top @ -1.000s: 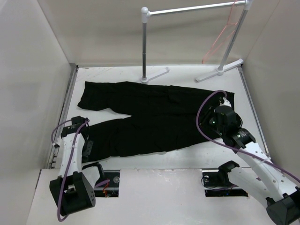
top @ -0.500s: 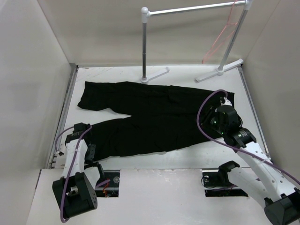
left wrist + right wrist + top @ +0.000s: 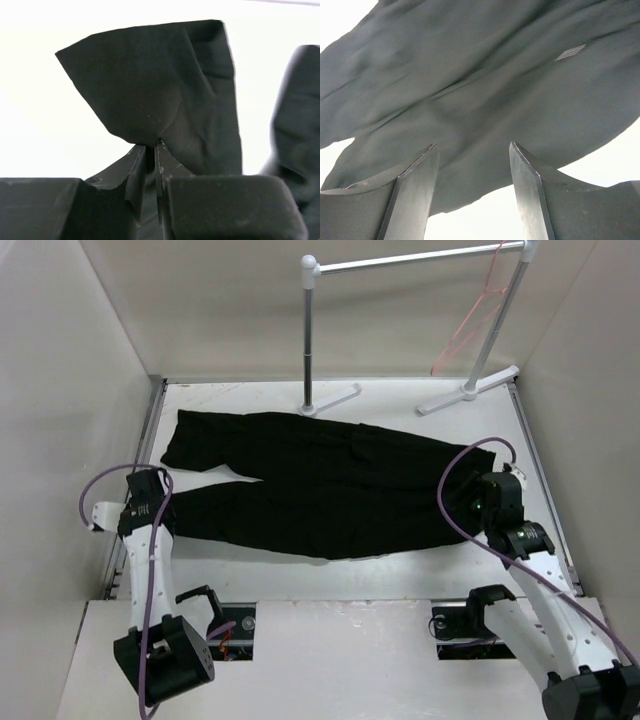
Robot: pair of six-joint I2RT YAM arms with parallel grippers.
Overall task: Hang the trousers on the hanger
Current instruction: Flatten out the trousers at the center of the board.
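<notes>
My right gripper lowers rightward in the top view onto the near corner of the trousers' waist next, since my left gripper holds that side's cuff.
The black trousers lie flat across the table, legs to the left and waist to the right. My left gripper is shut on the cuff of the near leg; in the left wrist view the jaws pinch a fold of black fabric. My right gripper is open at the waist end; in the right wrist view its fingers stand apart, with the fabric lying in front of them. The pink-orange wire hanger hangs from the right end of the rack, far from both grippers.
The white and grey tube rack stands at the back, its feet on the table just behind the trousers. Enclosure walls stand close on the left and right.
My left gripper has moved back and left with the cuff, pulling the near leg to the left and back, with a gap still between the legs. My right gripper has moved to the right, toward the waist edge, still over the trousers.
</notes>
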